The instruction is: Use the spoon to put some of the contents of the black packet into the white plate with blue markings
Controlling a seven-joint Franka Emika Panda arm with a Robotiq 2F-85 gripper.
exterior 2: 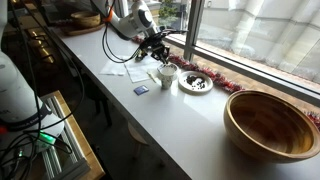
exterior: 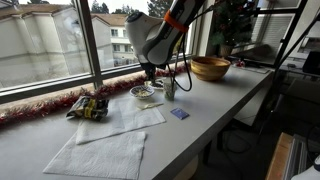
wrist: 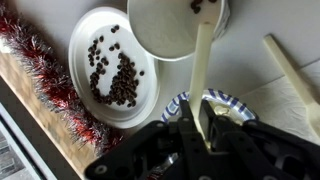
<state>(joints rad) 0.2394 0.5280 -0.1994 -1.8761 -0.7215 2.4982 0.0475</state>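
Clear napkin (exterior: pixel 124 107) beside the plate is below my gripper and to its right in the wrist view. I will carry the spoon that way next, lower it and let it go.
My gripper (wrist: pixel 199 118) is shut on the cream handle of the spoon (wrist: pixel 203 65). The spoon's handle end shows against a white cup (wrist: pixel 170 28) holding something dark. The white plate with blue markings (wrist: pixel 228 100) lies right under the gripper and is mostly hidden by it. The black packet (exterior: pixel 88 107) lies by the window, apart from the gripper (exterior: pixel 150 70). In an exterior view the gripper (exterior 2: pixel 155 50) hovers just beside the cup (exterior 2: pixel 167 73).
A white plate of coffee beans (wrist: pixel 110 65) sits beside the cup near red tinsel (wrist: pixel 40 80); it also shows in an exterior view (exterior 2: pixel 196 82). A large wooden bowl (exterior 2: pixel 275 122) stands further along. White napkins (exterior: pixel 100 152) and a small blue object (exterior: pixel 179 114) lie on the counter.
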